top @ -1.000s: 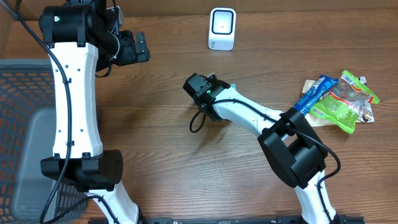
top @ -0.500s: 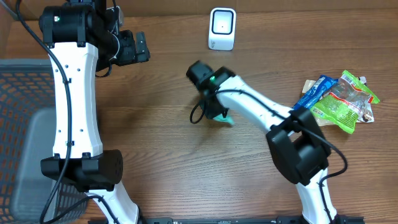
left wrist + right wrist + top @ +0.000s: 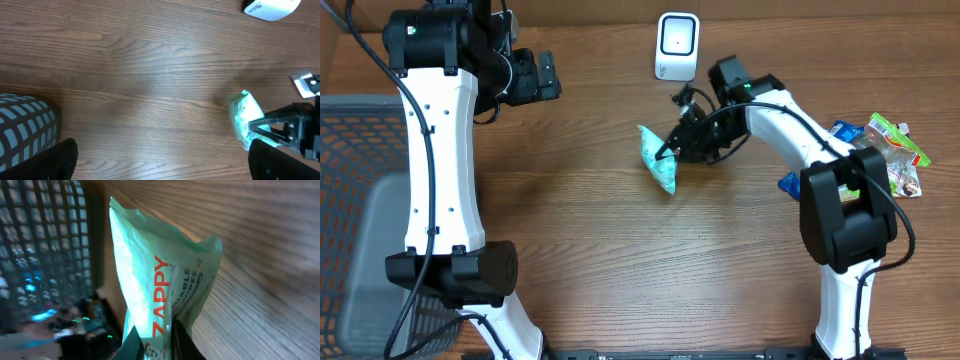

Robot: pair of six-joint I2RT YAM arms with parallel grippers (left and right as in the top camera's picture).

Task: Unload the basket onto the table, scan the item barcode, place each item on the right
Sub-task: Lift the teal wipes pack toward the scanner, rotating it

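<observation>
The robot next needs to lower the hanging packet in its right gripper onto the clear bare wood at the middle of the table and release it, because that spot is just below.
A mint-green packet (image 3: 658, 160) printed ZAPPY hangs just above the table's middle, with my right gripper (image 3: 685, 140) shut on its edge. The right wrist view shows the packet (image 3: 155, 275) upright between the two dark fingers of the gripper (image 3: 157, 341). A white scanner (image 3: 677, 45) stands at the back, a little up and right of the packet. My left gripper (image 3: 535, 78) hovers at the back left, open and holding nothing. Its wrist view shows the packet (image 3: 245, 117) low at the right and the scanner (image 3: 272, 7) at the top right corner.
A pile of snack packets (image 3: 880, 160) lies at the right edge of the table. A grey mesh basket (image 3: 350, 200) stands off the left side, and its corner (image 3: 25, 127) shows in the left wrist view.
My right gripper has tilted over near the table's middle, turning the mint-green packet with it. The left arm has not moved.
</observation>
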